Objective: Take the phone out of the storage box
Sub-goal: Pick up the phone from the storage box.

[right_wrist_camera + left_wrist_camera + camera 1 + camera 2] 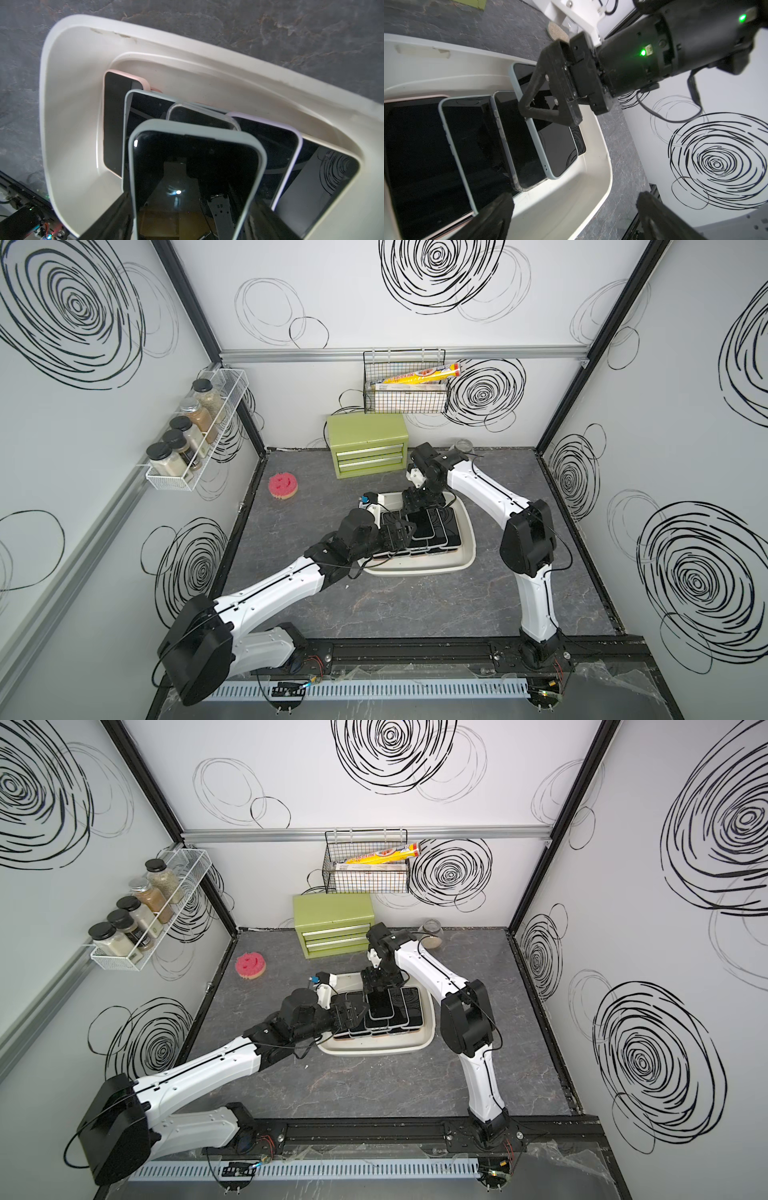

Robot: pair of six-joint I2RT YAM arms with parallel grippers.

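My right gripper covers only the far part of the phone. So I will next bring my left gripper across the box (374, 1051) to close on the top phone's long side (369, 1005).
The storage box (417, 570) (374, 1051), a shallow white tub, sits mid-table with several dark-screened phones overlapping inside it. My right gripper (417, 506) (191, 224) reaches down at the box's far end. It is shut across the width of the top phone (422, 526) (195, 166), which has a pale blue-grey case and sits tilted above the others. The left wrist view shows this phone (550, 151) under the right gripper (550, 93). My left gripper (402, 531) (575, 199) is open and empty, hovering over the phones at the box's left side.
A green two-drawer chest (368, 445) stands behind the box, and a glass jar (462, 445) is at the back wall. A pink sponge (283, 486) lies at the back left. On the walls hang a black wire basket (405, 383) and a spice rack (195, 435).
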